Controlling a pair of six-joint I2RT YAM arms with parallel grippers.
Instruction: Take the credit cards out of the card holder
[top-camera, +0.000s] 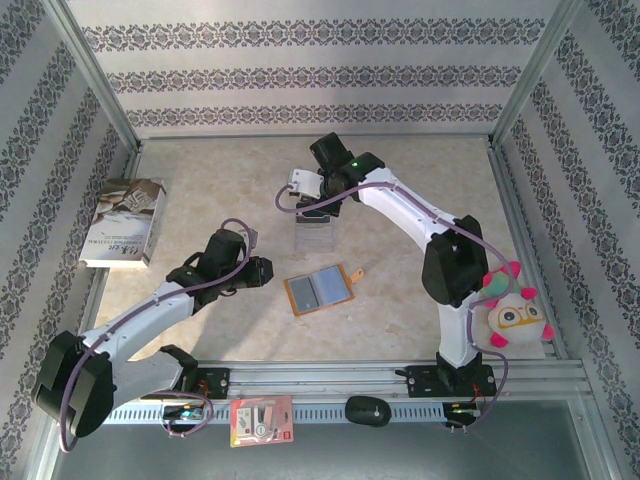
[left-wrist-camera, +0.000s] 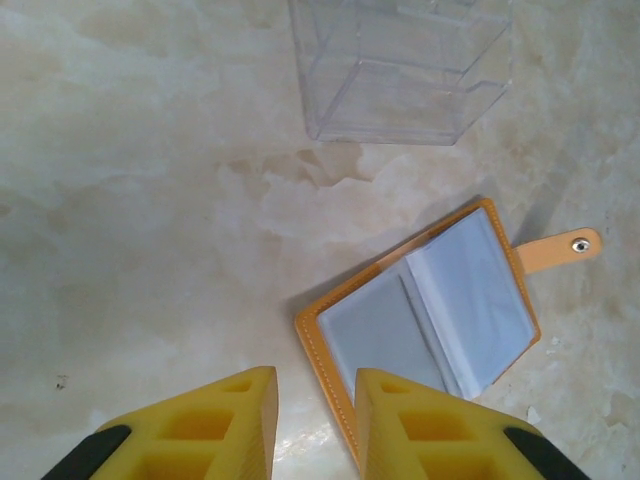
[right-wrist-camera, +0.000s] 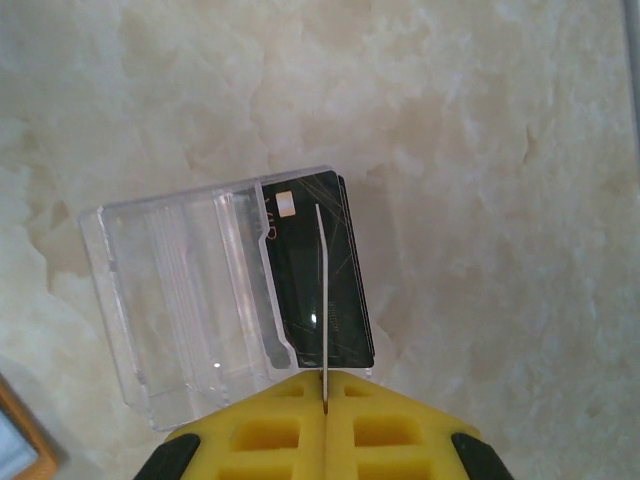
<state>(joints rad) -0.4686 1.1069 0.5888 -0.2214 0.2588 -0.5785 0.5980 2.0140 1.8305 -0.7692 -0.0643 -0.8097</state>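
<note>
My right gripper holds the thin card above the stand's far slot (right-wrist-camera: 302, 270) with the black card (right-wrist-camera: 348, 300), and the slot is in line with the thin card. It will lower the thin card and release it next.
The orange-tan card holder (top-camera: 318, 290) lies open on the table, its grey-blue pockets (left-wrist-camera: 430, 310) up and the snap tab (left-wrist-camera: 565, 246) out to the right. My left gripper (left-wrist-camera: 315, 405) is open well above the table, to the left of the holder, nothing between its fingers; in its wrist view the right finger (left-wrist-camera: 410, 425) overlaps the holder's edge. My right gripper (right-wrist-camera: 326, 400) is shut on a thin credit card (right-wrist-camera: 321, 280), seen edge-on, over the clear plastic stand (right-wrist-camera: 180, 290). A black credit card (right-wrist-camera: 348, 300) with a small white mark leans in that stand.
The clear stand (top-camera: 315, 233) sits just beyond the holder. A book (top-camera: 125, 220) lies at the far left and a plush toy (top-camera: 510, 315) at the right edge. A red-and-white packet (top-camera: 262, 420) and a black object (top-camera: 367, 410) rest on the front rail.
</note>
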